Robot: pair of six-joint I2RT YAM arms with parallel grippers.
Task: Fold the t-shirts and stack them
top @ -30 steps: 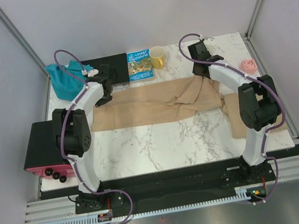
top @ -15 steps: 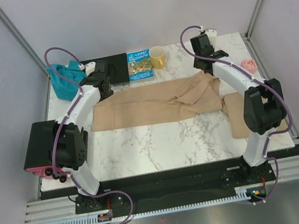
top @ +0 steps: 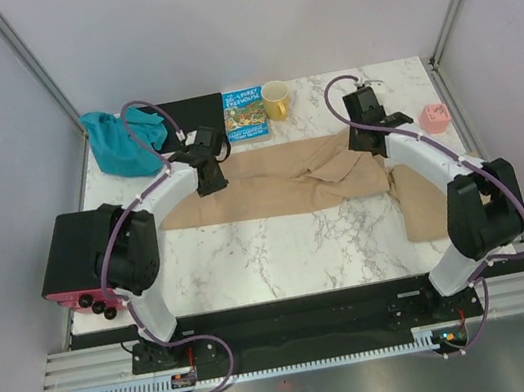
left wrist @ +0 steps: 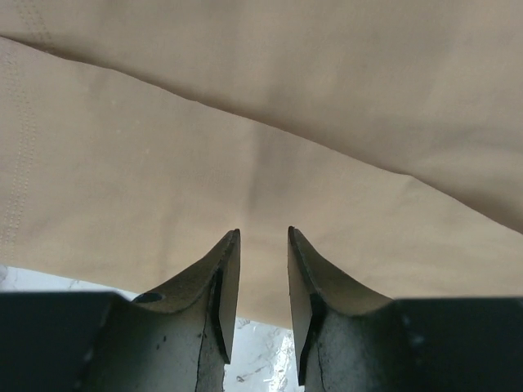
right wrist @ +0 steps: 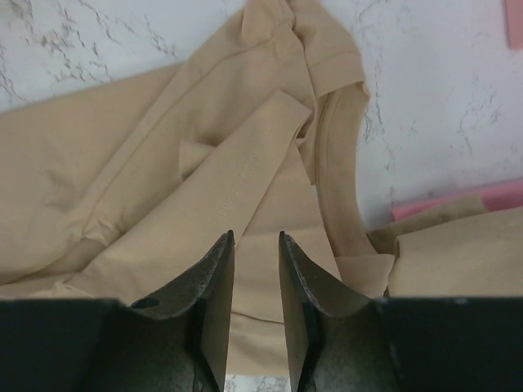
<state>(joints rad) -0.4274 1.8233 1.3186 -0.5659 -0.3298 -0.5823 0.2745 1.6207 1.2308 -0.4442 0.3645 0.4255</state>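
The robot will next move its right gripper down onto the diagonal folded edge (top: pixel 350 168) (right wrist: pixel 251 217) at the bunched end of the spread tan t-shirt, because that edge is below its open fingers.
A tan t-shirt (top: pixel 271 189) lies spread and rumpled across the middle of the marble table, its sleeve and collar bunched at the right end (right wrist: pixel 270 122). A second tan garment (top: pixel 425 213) lies folded at the right edge, partly under the right arm. A teal-blue garment (top: pixel 116 145) is heaped at the far left corner. My left gripper (top: pixel 210 177) hovers over the spread shirt's left part (left wrist: pixel 286 122), open (left wrist: pixel 263 237) with nothing between its fingers. My right gripper (top: pixel 370 141) is over the shirt's right end, open (right wrist: pixel 256 238) and empty.
A black board (top: pixel 191 110), a picture book (top: pixel 245 115) and a yellow mug (top: pixel 276 100) stand along the far edge. A pink object (top: pixel 434 117) sits far right. A black and pink box (top: pixel 76 264) hangs off the table's left side.
Both grippers have moved from the far edge of the table toward me and now sit over the spread shirt. The left one also shifted right. The shirt has barely changed.
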